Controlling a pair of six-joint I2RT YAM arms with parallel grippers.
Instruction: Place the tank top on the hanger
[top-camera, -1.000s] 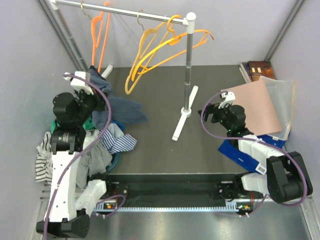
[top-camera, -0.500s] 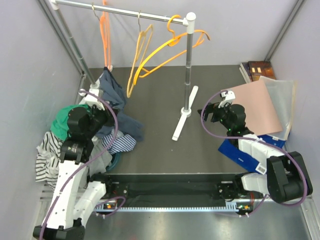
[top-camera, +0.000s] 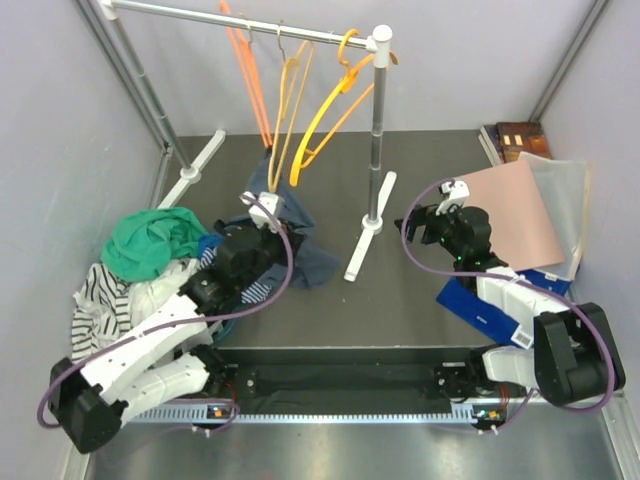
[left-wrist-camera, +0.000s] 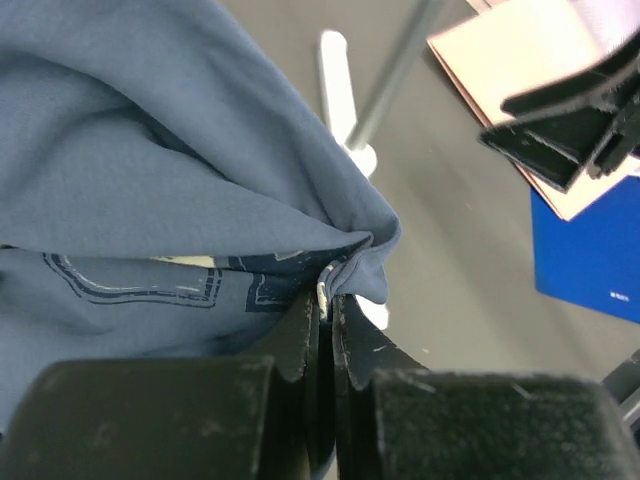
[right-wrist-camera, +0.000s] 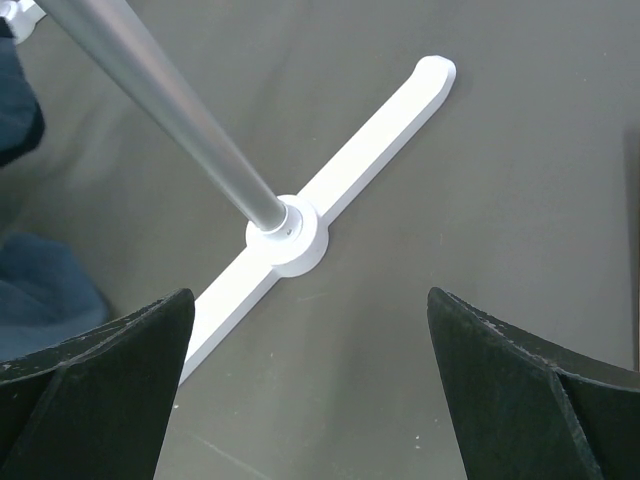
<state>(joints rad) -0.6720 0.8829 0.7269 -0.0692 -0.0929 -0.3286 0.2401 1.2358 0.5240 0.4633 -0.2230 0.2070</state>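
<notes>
I will next lower the navy tank top's edge back and toward the rack's foot with my left gripper, because the floor is empty between the tank top and that foot.
My left gripper (top-camera: 262, 206) is shut on an edge of the navy tank top (top-camera: 308, 256), in the middle of the floor just below the rail. In the left wrist view the jaws (left-wrist-camera: 325, 300) pinch a folded hem, and the blue cloth (left-wrist-camera: 150, 150) fills the left of the view. The amber hanger (top-camera: 330, 105) hangs tilted on the rail, its lower end just above the lifted cloth. A paler amber hanger (top-camera: 291, 100) hangs beside it. My right gripper (top-camera: 415, 226) is open and empty right of the rack's foot; its jaws (right-wrist-camera: 310, 295) stand wide apart above the floor.
A redder orange hanger (top-camera: 252, 75) hangs further left. The rack pole (top-camera: 377, 130) and its white foot (right-wrist-camera: 290, 240) stand between the arms. A green garment (top-camera: 150, 240) and striped cloth (top-camera: 100, 300) lie left. A pink board (top-camera: 510, 210), a blue box (top-camera: 490, 305) and books (top-camera: 520, 135) lie right.
My left arm has swung from the far left to the middle, carrying the navy top under the hangers. The hangers have swung on the rail. The right arm has not moved.
</notes>
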